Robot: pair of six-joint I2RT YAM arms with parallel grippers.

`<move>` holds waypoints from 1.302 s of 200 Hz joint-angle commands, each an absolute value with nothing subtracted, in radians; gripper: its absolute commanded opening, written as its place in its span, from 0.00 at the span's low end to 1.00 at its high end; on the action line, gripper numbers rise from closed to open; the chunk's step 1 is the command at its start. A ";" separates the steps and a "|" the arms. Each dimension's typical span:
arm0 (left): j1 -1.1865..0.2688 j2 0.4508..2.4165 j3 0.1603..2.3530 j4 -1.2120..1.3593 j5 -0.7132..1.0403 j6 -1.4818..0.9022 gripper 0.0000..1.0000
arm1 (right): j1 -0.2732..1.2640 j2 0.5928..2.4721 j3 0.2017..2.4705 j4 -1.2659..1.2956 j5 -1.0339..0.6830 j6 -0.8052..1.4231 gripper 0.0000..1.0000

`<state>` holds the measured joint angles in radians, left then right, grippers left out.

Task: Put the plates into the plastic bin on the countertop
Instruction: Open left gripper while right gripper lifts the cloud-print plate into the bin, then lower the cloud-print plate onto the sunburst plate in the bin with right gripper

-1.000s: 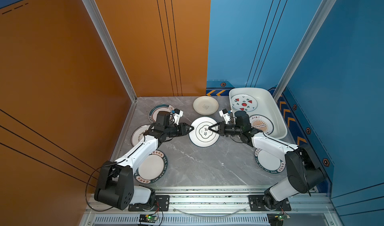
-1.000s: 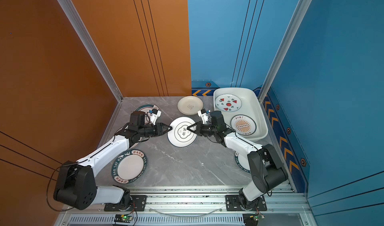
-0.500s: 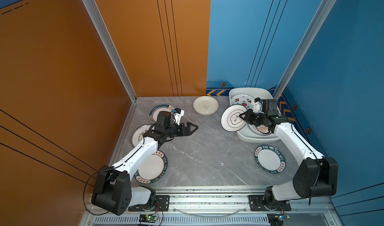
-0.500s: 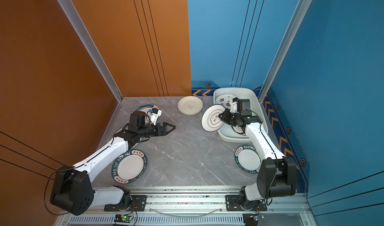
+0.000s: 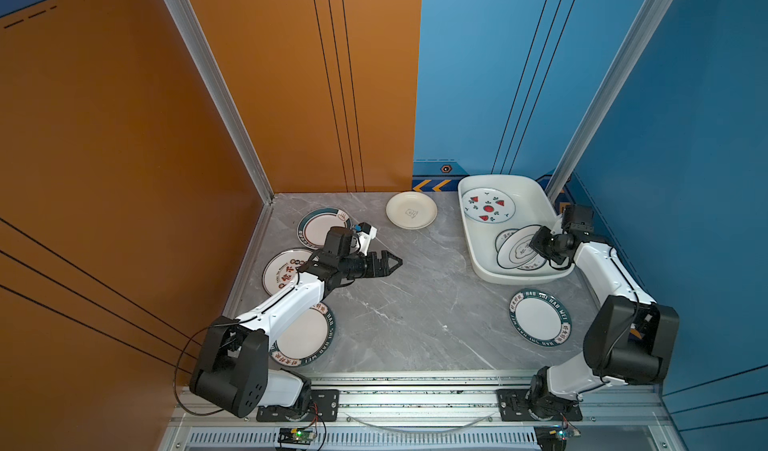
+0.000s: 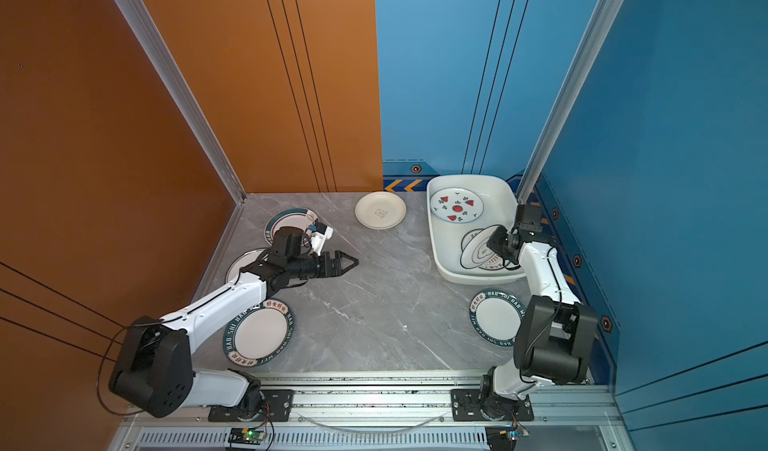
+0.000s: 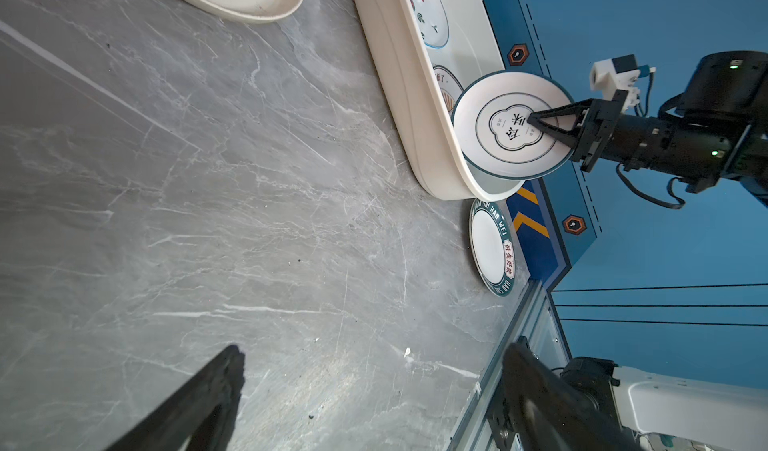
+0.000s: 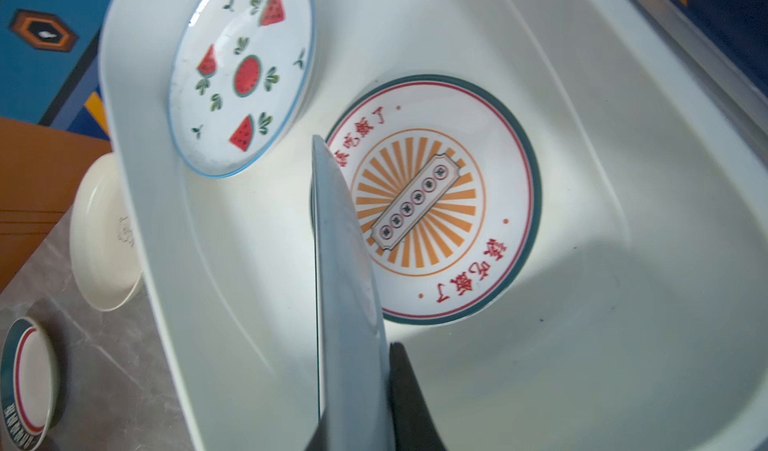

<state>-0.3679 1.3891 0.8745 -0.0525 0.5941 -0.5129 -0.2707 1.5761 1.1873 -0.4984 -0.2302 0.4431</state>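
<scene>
The white plate still hangs tilted above the sunburst plate, so next my right gripper will tilt and lower the white plate flatter onto it and release the white plate's rim.
My right gripper is shut on the rim of a white plate with a thin dark ring. It holds the plate tilted inside the plastic bin, above a sunburst plate. In the right wrist view the held plate shows edge-on between the fingers. A watermelon plate lies at the bin's far end. My left gripper hangs open and empty over the countertop, its fingers wide apart.
Loose plates lie on the countertop: a cream one at the back, two under my left arm, a green-lettered one at front left and another in front of the bin. Orange and blue walls enclose the area.
The left gripper let go of the plate and opened. The right gripper carried it from the middle of the countertop to the right and into the bin.
</scene>
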 commanded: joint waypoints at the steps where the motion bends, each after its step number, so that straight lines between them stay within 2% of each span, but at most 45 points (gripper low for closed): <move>1: -0.373 1.403 0.888 -0.043 0.583 -0.489 0.98 | -0.313 1.618 1.208 -0.436 -0.231 0.464 0.00; 63: -0.373 1.411 0.897 -0.055 0.588 -0.476 0.98 | -0.357 1.722 1.223 -0.351 -0.242 0.528 0.00; 92: -0.373 1.415 0.897 -0.052 0.590 -0.476 0.98 | -0.364 1.787 1.234 -0.333 -0.251 0.554 0.11; 115: -0.373 1.414 0.897 -0.054 0.589 -0.474 0.98 | -0.356 1.807 1.233 -0.343 -0.212 0.551 0.15; 166: -0.372 1.418 0.895 -0.052 0.590 -0.472 0.98 | -0.344 1.808 1.232 -0.403 -0.087 0.522 0.19; 217: -0.370 1.418 0.895 -0.049 0.599 -0.473 0.98 | -0.338 1.822 1.229 -0.420 -0.080 0.513 0.34; 260: -0.368 1.408 0.891 -0.055 0.598 -0.469 0.98 | -0.335 1.824 1.235 -0.428 -0.079 0.511 0.38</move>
<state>-0.3679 1.4132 0.8757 -0.0525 0.5945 -0.4934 -0.3450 1.8111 1.2339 -0.3664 -0.1253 0.5385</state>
